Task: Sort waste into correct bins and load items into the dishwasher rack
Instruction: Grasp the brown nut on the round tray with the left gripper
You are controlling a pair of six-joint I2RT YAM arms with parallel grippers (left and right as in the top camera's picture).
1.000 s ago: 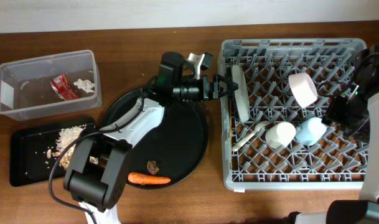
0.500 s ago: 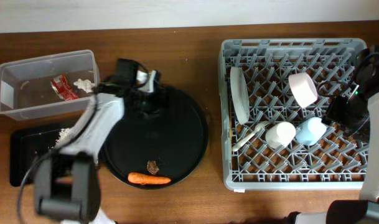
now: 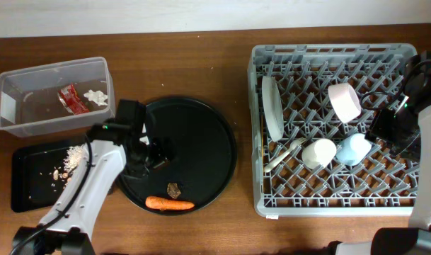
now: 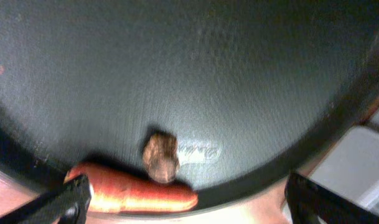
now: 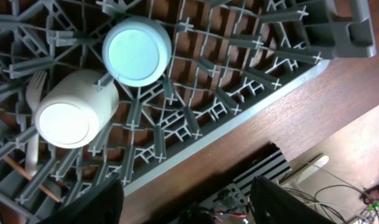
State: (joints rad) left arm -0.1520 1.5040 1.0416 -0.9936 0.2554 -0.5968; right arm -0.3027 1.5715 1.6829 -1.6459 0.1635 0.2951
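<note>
The dark brown lump (image 3: pixel 175 190) (image 4: pixel 161 157) is below my left gripper and to its right in the overhead view, so I need to move my left gripper down and across onto it.
My left gripper (image 3: pixel 155 152) is open and empty above the left part of the round black tray (image 3: pixel 208 127). An orange carrot (image 3: pixel 169 205) (image 4: pixel 136 194) and a dark brown lump (image 3: pixel 175 190) (image 4: pixel 161 157) lie at the tray's front edge. The red wrapper (image 3: pixel 69 98) and tissue wad (image 3: pixel 96 96) lie in the clear tub (image 3: pixel 31 126). Rice scraps (image 3: pixel 77 154) lie in the shallow black tray (image 3: pixel 31 202). The grey rack (image 3: pixel 335 205) holds the plate (image 3: pixel 272 106), pink bowl (image 3: pixel 344 101), white cup (image 3: pixel 319 153) (image 5: pixel 74 115), blue cup (image 3: pixel 354 149) (image 5: pixel 137 51) and fork (image 3: pixel 284 154). My right gripper (image 3: pixel 395 127) (image 5: pixel 189 202) is open and empty at the rack's right edge.
The tub and shallow tray stand at the far left, the round tray in the middle, the rack at the right. The round black tray's front rim runs just below the carrot. Cables and electronics (image 5: pixel 270 180) show beyond the table edge in the right wrist view.
My left arm has swung back from the plate in the rack, leftward and toward the front, to above the round tray. The plate stays standing in the rack. The right arm has not moved.
</note>
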